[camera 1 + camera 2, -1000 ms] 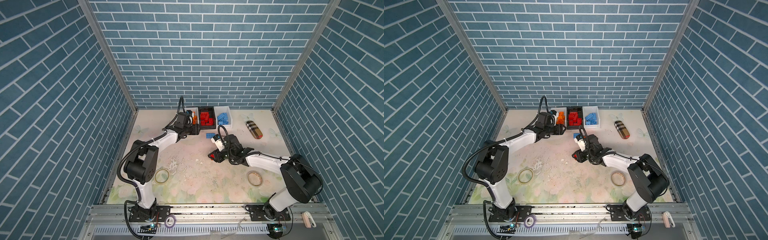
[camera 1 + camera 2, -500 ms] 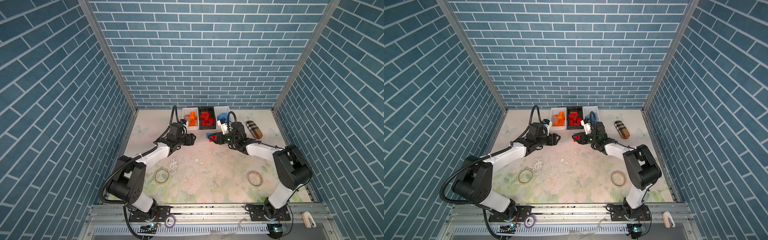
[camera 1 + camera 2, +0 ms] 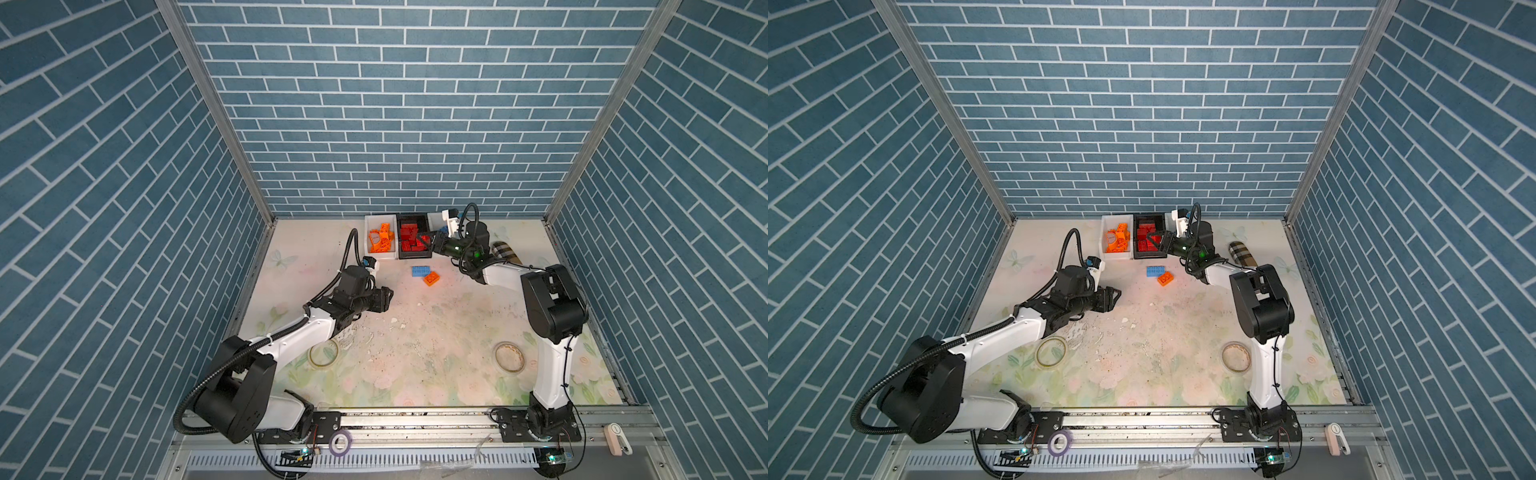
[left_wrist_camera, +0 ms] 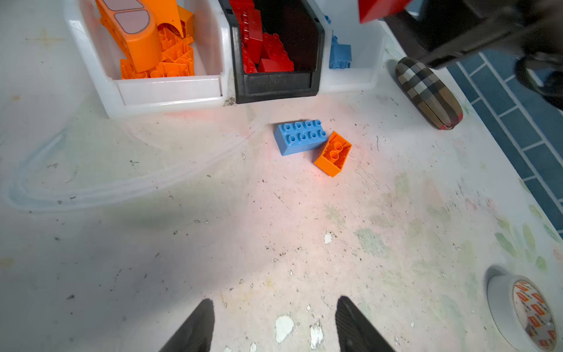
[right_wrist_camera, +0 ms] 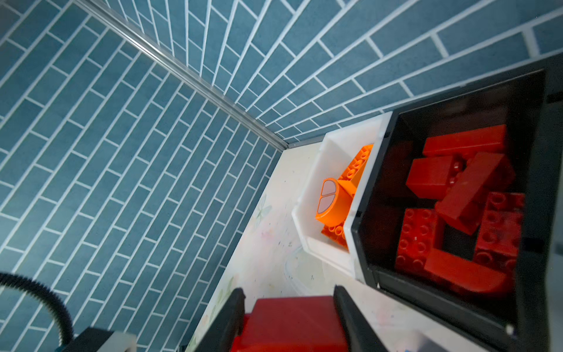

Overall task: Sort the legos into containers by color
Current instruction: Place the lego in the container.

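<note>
The red lego goes outward next in my right gripper, over the black container's inside, for release: its red legos lie below and outward of the gripper.
My right gripper [image 3: 430,240] [image 5: 289,292] is shut on a red lego [image 3: 424,239] [image 5: 292,323], held just above the front right corner of the black container [image 3: 411,254] [image 5: 374,189], which holds several red legos [image 5: 463,195]. The white container [image 3: 379,254] [image 4: 170,90] beside it holds orange legos and an arched window piece [image 5: 332,198]. The other white container [image 4: 350,79] holds blue legos; my right arm hides most of it in both top views. A blue lego [image 3: 420,271] [image 4: 300,137] and an orange lego [image 3: 432,278] [image 4: 333,154] lie touching on the table. My left gripper [image 3: 388,299] [image 4: 274,304] is open, empty, low over the table.
A plaid case [image 3: 505,251] [image 4: 428,91] lies right of the containers, under my right arm. Clear tape rolls [image 3: 323,355] [image 3: 509,357] lie near the front. Brick-patterned walls close in the back and both sides. A purple roll [image 3: 340,442] sits on the front rail.
My right gripper carried the red lego from mid-table up and back to the black container. My left arm drew back from the orange container toward the left middle of the table.
</note>
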`<state>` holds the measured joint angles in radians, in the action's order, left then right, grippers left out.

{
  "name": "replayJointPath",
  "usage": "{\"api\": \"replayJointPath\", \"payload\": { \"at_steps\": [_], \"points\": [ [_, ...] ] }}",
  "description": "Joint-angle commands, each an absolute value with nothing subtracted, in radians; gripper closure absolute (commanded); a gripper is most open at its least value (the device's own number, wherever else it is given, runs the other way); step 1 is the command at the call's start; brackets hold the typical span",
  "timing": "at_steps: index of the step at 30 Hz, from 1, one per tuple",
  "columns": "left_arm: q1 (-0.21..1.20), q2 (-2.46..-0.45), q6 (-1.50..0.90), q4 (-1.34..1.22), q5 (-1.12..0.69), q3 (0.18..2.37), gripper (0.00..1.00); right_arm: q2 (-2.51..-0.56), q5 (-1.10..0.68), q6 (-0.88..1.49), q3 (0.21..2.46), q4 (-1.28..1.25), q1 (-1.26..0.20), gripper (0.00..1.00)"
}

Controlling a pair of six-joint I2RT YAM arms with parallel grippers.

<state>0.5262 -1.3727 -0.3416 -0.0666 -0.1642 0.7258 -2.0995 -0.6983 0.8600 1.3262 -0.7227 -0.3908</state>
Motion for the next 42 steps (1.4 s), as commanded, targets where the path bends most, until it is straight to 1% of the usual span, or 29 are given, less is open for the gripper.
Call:
{"api": "replayJointPath", "payload": {
  "at_steps": [1,8,11,22,24,32,38,42],
  "points": [
    [0.543,-1.345,-0.350,-0.075,-0.135,0.698,0.35,-2.182,-0.724,0.947,1.419,-0.823,-0.373,0.55],
    [0.587,-1.343,-0.376,-0.091,-0.127,0.679,0.35,-2.333,-0.687,0.946,1.608,-0.772,-0.368,0.53],
    [0.595,-1.351,-0.378,-0.090,-0.126,0.683,0.35,-2.391,-0.699,0.929,1.689,-0.747,-0.365,0.53],
    [0.617,-1.368,-0.382,-0.086,-0.123,0.690,0.35,-2.519,-0.643,0.813,1.908,-0.535,-0.361,0.50],
    [0.617,-1.370,-0.381,-0.086,-0.122,0.691,0.35,-2.527,-0.630,0.794,1.925,-0.509,-0.360,0.50],
    [0.621,-1.407,-0.371,-0.084,-0.139,0.717,0.35,-2.529,-0.606,0.715,1.987,-0.408,-0.357,0.37],
    [0.633,-1.457,-0.350,-0.110,-0.150,0.751,0.34,-2.475,-0.607,0.679,1.983,-0.379,-0.357,0.36],
    [0.649,-1.523,-0.280,-0.098,-0.138,0.818,0.34,-2.402,-0.603,0.660,1.929,-0.368,-0.357,0.36]
  ]
}}
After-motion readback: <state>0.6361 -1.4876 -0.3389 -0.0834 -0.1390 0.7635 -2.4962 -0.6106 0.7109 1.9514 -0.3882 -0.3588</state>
